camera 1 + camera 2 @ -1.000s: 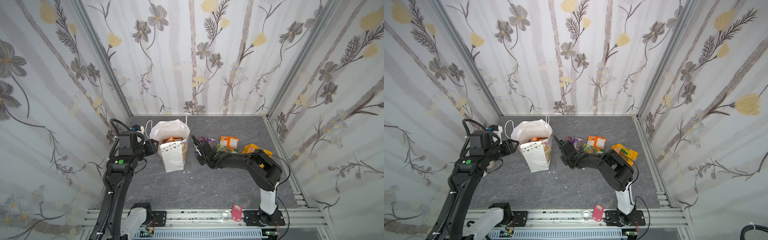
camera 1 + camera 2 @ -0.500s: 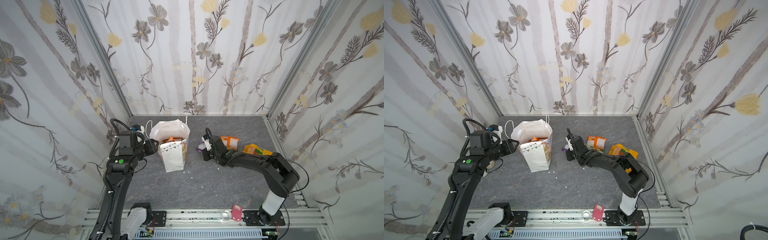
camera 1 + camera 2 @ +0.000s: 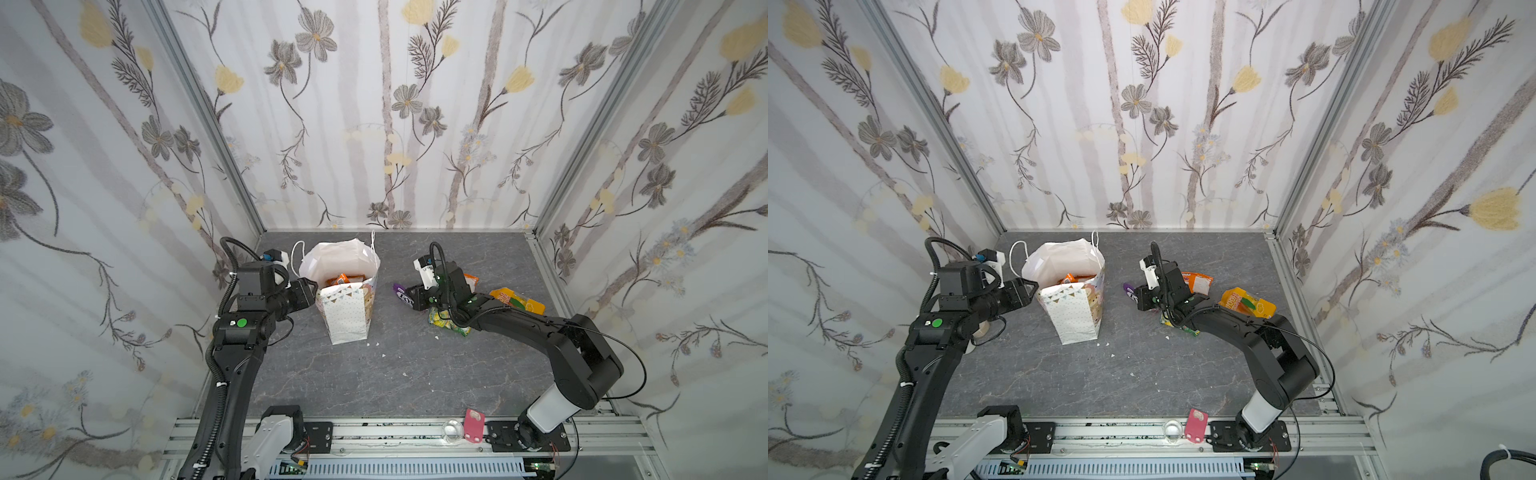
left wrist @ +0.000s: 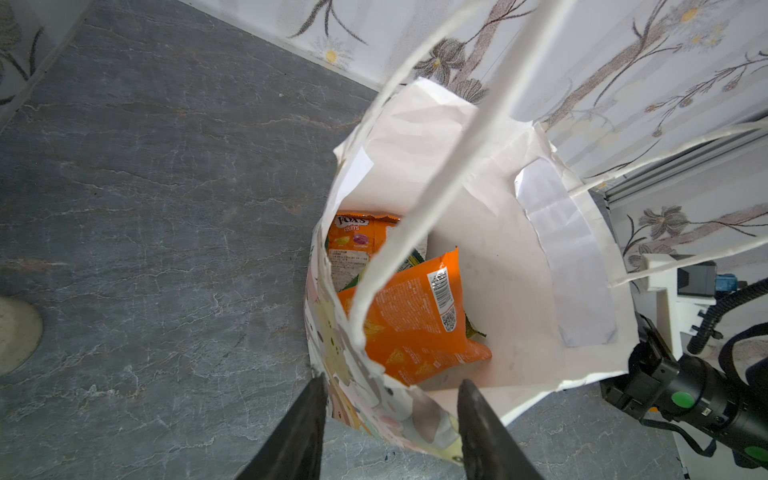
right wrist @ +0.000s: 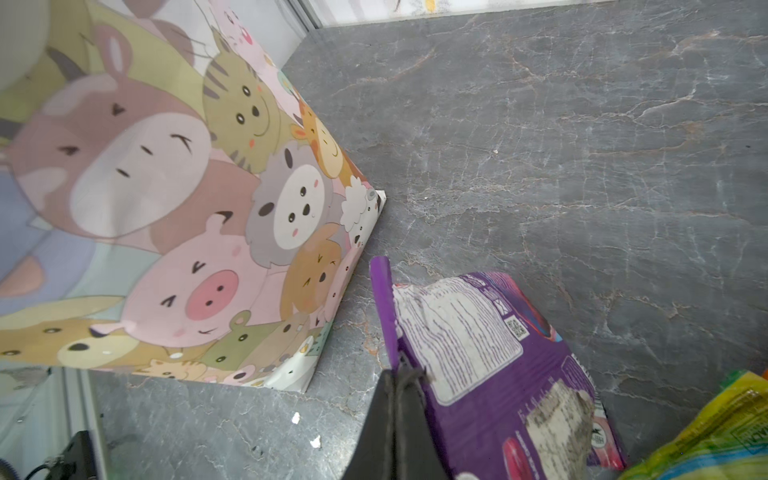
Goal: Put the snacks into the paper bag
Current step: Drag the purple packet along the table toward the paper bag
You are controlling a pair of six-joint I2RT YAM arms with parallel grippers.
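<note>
I need to raise my right gripper beside the bag's printed side [image 3: 369,302] [image 5: 212,232] next and let go of the purple packet's edge seam above the tabletop, because that side of the bag beside my gripper reaches higher.
The paper bag [image 3: 347,316] [image 3: 1075,316] stands open left of centre in both top views. An orange packet [image 4: 415,324] and an orange FOX'S packet [image 4: 357,237] lie inside it. My left gripper [image 3: 313,291] [image 4: 390,386] is part open at the bag's left rim, with the printed wall between its fingers. My right gripper [image 3: 409,296] [image 5: 399,374] is shut on the edge seam of the purple packet [image 3: 401,293] [image 5: 490,357], a short way right of the bag [image 5: 166,187]. A green-yellow packet [image 3: 449,324], an orange packet [image 3: 471,280] and a yellow-orange packet [image 3: 517,301] lie on the table around my right arm.
White crumbs [image 3: 384,355] dot the grey table in front of the bag. A pink tag [image 3: 473,426] and a clear round piece [image 3: 453,430] sit on the front rail. A pale roll [image 3: 980,330] lies under my left arm. Papered walls close three sides.
My right wrist has swung up from steeply down to point toward the bag, staying shut, and the purple packet has shifted slightly toward the bag. The left arm and the bag have not moved.
</note>
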